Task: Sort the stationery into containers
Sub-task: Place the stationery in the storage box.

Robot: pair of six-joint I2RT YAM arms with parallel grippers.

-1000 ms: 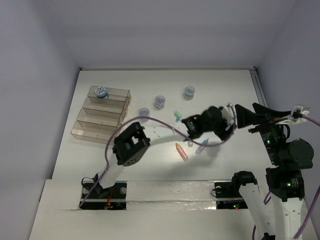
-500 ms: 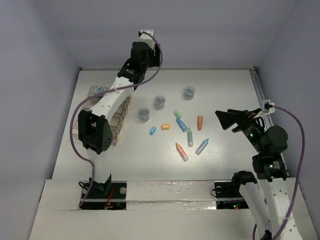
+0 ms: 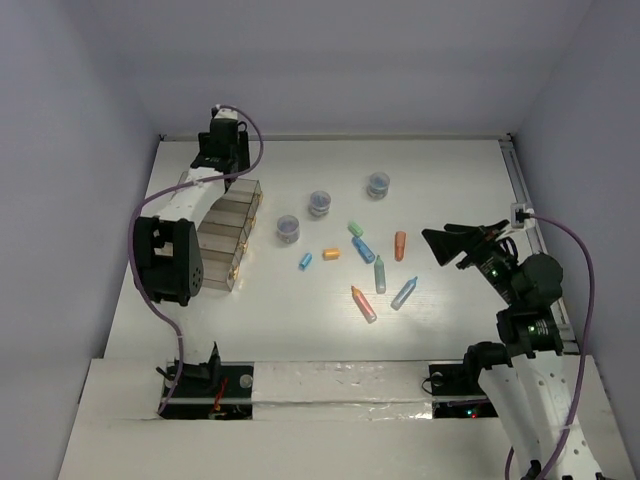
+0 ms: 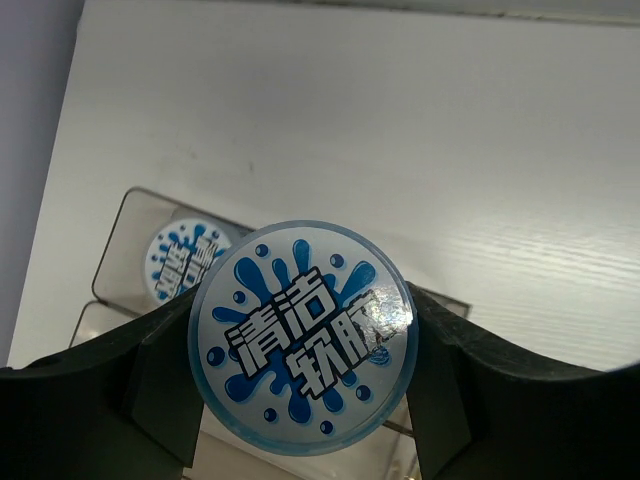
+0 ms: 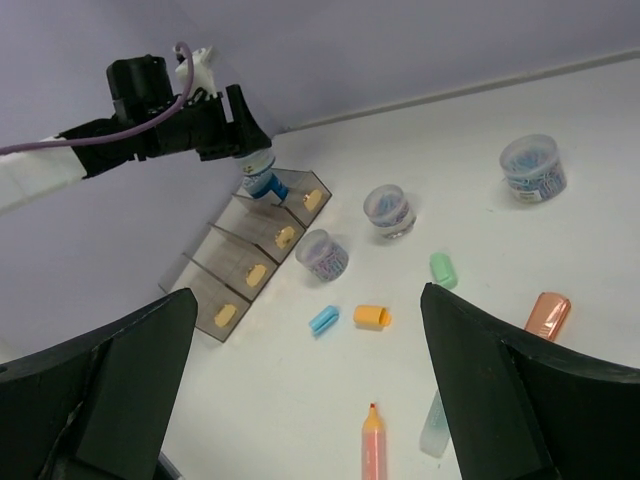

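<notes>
The left gripper moves down into the empty end of the back tray (image 3: 247, 188) next and releases the jar, since that tray end lies below it, beside the second jar.
My left gripper (image 4: 303, 322) is shut on a round blue-grey jar (image 4: 303, 335) with a blue splash lid, held just above the back tray of the containers (image 3: 222, 240). A second such jar (image 4: 185, 262) sits in that tray (image 4: 120, 250). In the right wrist view the held jar (image 5: 258, 174) hangs over the stepped brown-tinted containers (image 5: 262, 232). Three jars (image 3: 288, 228) (image 3: 320, 203) (image 3: 378, 185) and several pens and caps (image 3: 364, 303) lie mid-table. My right gripper (image 3: 447, 246) is open above the table, right of the pens.
The loose pieces include a blue cap (image 5: 324, 320), an orange cap (image 5: 371, 317), a green cap (image 5: 443, 268), an orange marker (image 5: 548, 313) and a pink pen (image 5: 372, 445). The left arm (image 3: 165, 255) arches over the containers' left side. Walls close the table's back and sides.
The left arm swung from the middle of the table to the back left corner, and now holds the jar over the back tray. The right gripper moved a little to the left.
</notes>
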